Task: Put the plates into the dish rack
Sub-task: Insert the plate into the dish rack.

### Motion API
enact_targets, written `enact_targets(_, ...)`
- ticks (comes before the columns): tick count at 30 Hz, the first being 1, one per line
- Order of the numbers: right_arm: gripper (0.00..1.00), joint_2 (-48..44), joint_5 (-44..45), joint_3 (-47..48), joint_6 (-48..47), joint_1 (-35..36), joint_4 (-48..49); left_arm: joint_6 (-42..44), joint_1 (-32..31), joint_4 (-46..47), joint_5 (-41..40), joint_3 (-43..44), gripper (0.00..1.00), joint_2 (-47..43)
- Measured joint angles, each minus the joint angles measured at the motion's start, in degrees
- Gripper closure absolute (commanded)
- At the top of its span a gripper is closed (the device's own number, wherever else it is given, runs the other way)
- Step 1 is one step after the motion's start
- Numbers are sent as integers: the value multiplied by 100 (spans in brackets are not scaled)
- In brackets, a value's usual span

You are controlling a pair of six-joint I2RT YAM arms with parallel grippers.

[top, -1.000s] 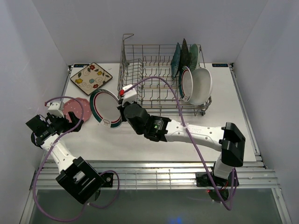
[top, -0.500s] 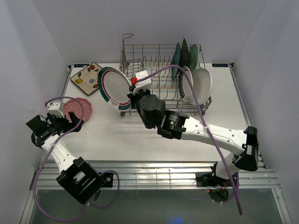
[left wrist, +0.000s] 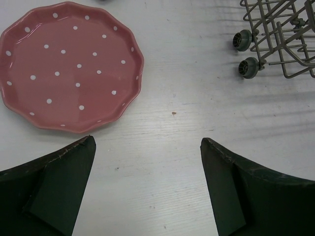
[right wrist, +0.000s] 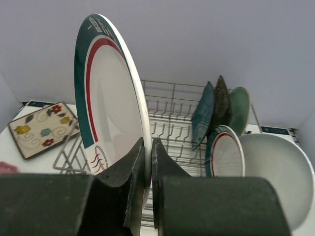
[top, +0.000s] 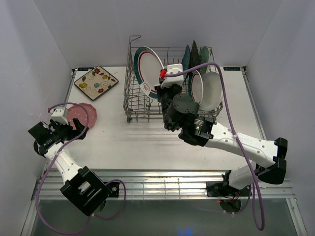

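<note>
I need to move my right gripper to the right in the top view and down next, to let go of its plate beside the second green-rimmed plate, since the dish rack's wires are empty there.
My right gripper is shut on the rim of a green-rimmed white round plate, holding it upright over the left part of the grey wire dish rack. In the rack's right end stand a teal plate, a dark plate, a mint plate, a second green-rimmed plate and a plain white plate. The pink dotted plate and the cream floral square plate lie on the table. My left gripper is open just near of the pink plate.
The rack's small wheels show at the upper right of the left wrist view. White walls close in the table on the left, back and right. A purple cable arcs over the right arm.
My right arm has lifted the green-rimmed plate from the table and carried it right and back over the rack's left part. The left arm has not moved.
</note>
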Motion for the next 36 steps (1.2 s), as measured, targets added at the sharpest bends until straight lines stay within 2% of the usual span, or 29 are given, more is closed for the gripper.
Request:
enact_targets(8,92,-66,688,-20,-846,-337,433,0,0,37,0,-20,2,-4)
enact_targets(18,92,28,1235,-22,-1419,-852,660,0,0,61,0,-85,2,-55)
enact_targets(36,92,514,1362,-525,-1600,-1517,686,2,0,61,0,-90,2,-68)
